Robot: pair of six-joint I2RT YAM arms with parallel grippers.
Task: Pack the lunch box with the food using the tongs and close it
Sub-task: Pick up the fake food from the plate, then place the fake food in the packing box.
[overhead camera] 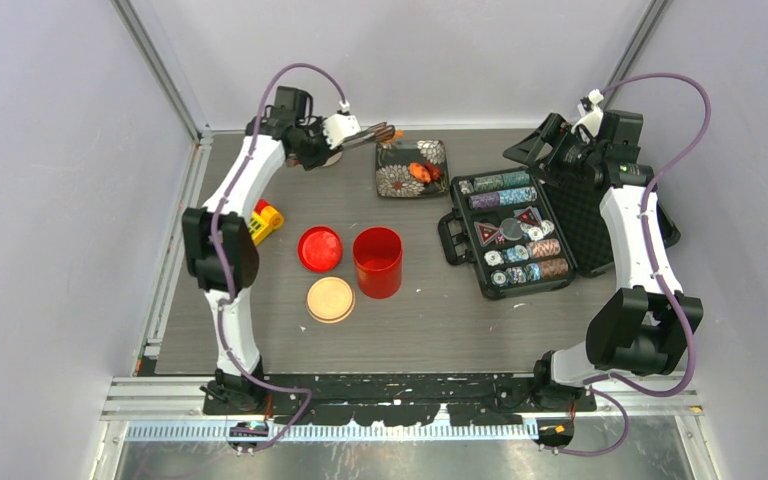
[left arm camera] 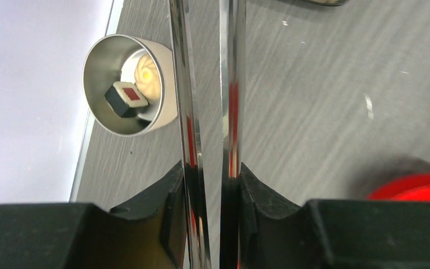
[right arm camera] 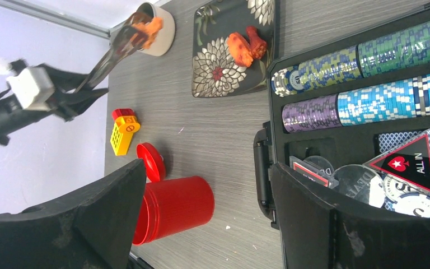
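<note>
My left gripper is to move the silver tongs back toward the red canister's opening [overhead camera: 377,246] and loosen its squeeze on them there to release the food, because the ends of the tongs are squeezing an orange food piece.
My left gripper [overhead camera: 332,135] [left arm camera: 211,168] is shut on the silver tongs [overhead camera: 365,132] [left arm camera: 187,106], raised at the back. The tong tips pinch an orange food piece [right arm camera: 148,25] by the cream tub [right arm camera: 159,25] [left arm camera: 165,109]. Inside the tub lie a tan ball [left arm camera: 148,75] and a dark-and-white piece [left arm camera: 126,98]. More orange food [overhead camera: 422,172] [right arm camera: 246,45] sits on the floral plate [overhead camera: 400,182] [right arm camera: 215,70]. The red canister [overhead camera: 377,262] [right arm camera: 173,207] stands open, with its red lid [overhead camera: 320,248] and the beige disc lid [overhead camera: 330,299] beside it. My right gripper [overhead camera: 535,142] [right arm camera: 207,165] hangs open and empty.
An open black poker-chip case [overhead camera: 510,235] [right arm camera: 358,73] fills the right side under my right arm. A yellow-and-red toy block [overhead camera: 265,220] [right arm camera: 123,131] lies near the left wall. Walls close in the back and both sides.
</note>
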